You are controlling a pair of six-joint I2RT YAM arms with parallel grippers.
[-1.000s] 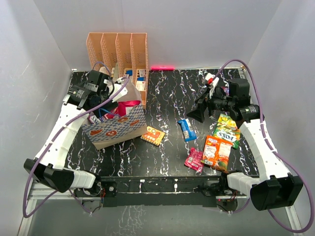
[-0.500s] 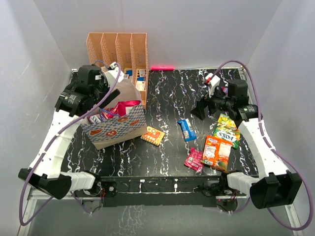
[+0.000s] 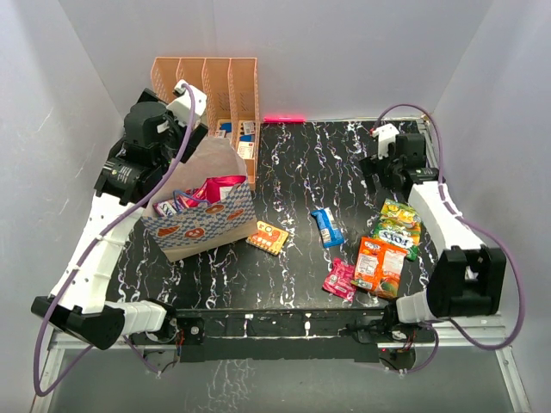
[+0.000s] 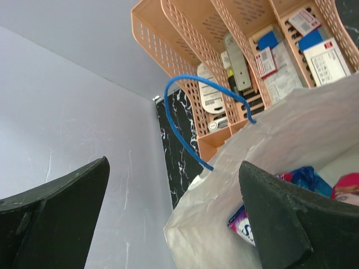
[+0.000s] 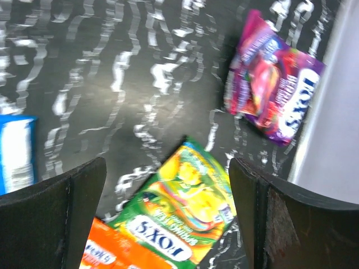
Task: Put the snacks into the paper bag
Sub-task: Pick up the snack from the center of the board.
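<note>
The right gripper moves outward and down onto the packet's folded side [image 5: 245, 87] next, clear of the wall. The purple packet [image 5: 275, 95] lies below and outward of the gripper.
The paper bag [image 3: 207, 219] stands open at the left with magenta and blue packets [image 3: 211, 188] inside. My left gripper [image 3: 191, 142] hovers above its back rim, open and empty. In the left wrist view the bag [image 4: 280, 140], its blue handle [image 4: 193, 103] and the packets inside [image 4: 314, 179] lie under the open left gripper [image 4: 173, 168]. My right gripper [image 3: 377, 165] is open and empty at the far right. It [image 5: 167, 168] hangs above a green-yellow packet [image 5: 179, 218], with a purple packet [image 5: 275, 95] beyond. Blue [image 3: 326, 226], small orange [image 3: 268, 237], pink [image 3: 339, 279], large orange [image 3: 379, 266] and green-yellow [image 3: 396, 225] packets lie on the table.
A peach perforated file rack [image 3: 207, 86] stands right behind the bag and holds small boxes and other small items [image 4: 314, 50]. White walls close in the left, back and right sides. The black marbled table [image 3: 293, 163] ends at a metal rail in front.
My left gripper rose from the bag's mouth up toward the back left. My right arm swung back and right, from the table's middle to above the green-yellow packet.
</note>
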